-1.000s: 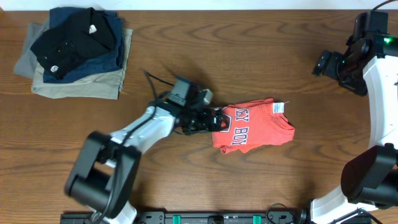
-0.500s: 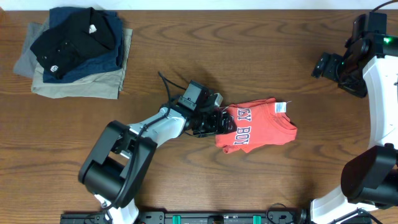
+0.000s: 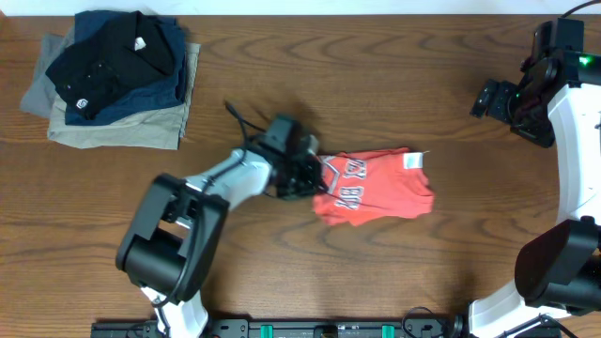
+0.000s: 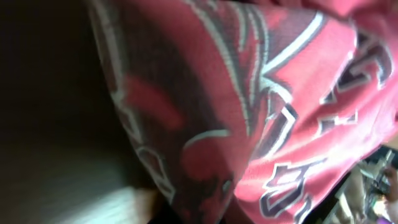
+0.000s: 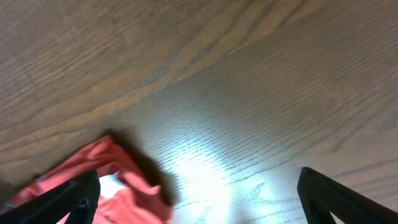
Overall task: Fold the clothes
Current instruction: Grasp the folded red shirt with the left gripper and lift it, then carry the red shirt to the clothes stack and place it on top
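Observation:
Folded clothes lie on the garment stack (image 3: pixel 120 68), so the left gripper should next carry the shirt up and outward, to the left in the overhead view, and let go of it on top there.
The clothes, a coral-red T-shirt (image 3: pixel 376 188) with dark blue, white-edged lettering, lie bunched in a rough fold at the table's middle. My left gripper (image 3: pixel 313 178) is at the shirt's left edge and shut on the cloth there. In the left wrist view the shirt (image 4: pixel 298 93) fills the frame and hides the jaws. My right gripper (image 3: pixel 493 97) hangs far off at the back right, open and holding nothing. The right wrist view has its fingertips (image 5: pixel 62 202) wide apart over bare wood, with a corner of the shirt (image 5: pixel 99 165) at the lower left.
A stack of folded garments (image 3: pixel 113 75), black and navy on top of khaki and grey, sits at the back left corner. The brown wooden table (image 3: pixel 394 66) shows its far edge along the top of the overhead view.
My left gripper has gone from open to shut on the shirt's left edge. It has drawn back to the left, and the shirt has slid a little left with it. The right arm has not moved.

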Robot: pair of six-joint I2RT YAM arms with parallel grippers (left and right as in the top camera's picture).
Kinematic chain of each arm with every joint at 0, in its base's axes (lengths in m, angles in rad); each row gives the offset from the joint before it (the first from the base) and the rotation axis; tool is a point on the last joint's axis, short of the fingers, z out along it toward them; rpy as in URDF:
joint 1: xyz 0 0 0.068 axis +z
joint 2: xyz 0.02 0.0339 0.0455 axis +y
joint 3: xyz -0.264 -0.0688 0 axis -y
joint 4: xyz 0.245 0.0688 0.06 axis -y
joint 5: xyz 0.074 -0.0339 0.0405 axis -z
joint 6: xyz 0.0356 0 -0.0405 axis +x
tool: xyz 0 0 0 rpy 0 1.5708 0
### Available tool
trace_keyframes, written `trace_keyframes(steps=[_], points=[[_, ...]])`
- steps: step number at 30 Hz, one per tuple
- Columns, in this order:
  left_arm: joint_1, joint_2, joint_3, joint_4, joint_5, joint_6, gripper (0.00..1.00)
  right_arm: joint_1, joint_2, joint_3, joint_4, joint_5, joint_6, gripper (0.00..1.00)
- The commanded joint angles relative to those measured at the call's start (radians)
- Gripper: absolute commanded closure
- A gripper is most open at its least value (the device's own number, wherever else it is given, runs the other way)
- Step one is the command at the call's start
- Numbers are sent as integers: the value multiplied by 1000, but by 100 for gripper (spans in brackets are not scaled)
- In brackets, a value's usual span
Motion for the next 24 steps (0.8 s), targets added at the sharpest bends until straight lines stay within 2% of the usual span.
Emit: trace_keyframes(steps=[1, 6, 11, 14, 17, 24], points=[[103, 10, 126, -135, -134, 157, 94, -3, -11, 11, 0, 10, 10, 1], [220, 10, 297, -323, -319, 332, 94, -3, -11, 11, 0, 10, 10, 1], [329, 10, 414, -353, -463, 409, 94, -3, -11, 11, 0, 10, 10, 1], [393, 10, 451, -315, -475, 463, 94, -3, -11, 11, 0, 10, 10, 1], [447, 10, 460, -234, -537, 464, 94, -3, -11, 11, 0, 10, 10, 1], [524, 10, 460, -38, -546, 510, 94, -3, -11, 11, 0, 10, 10, 1]])
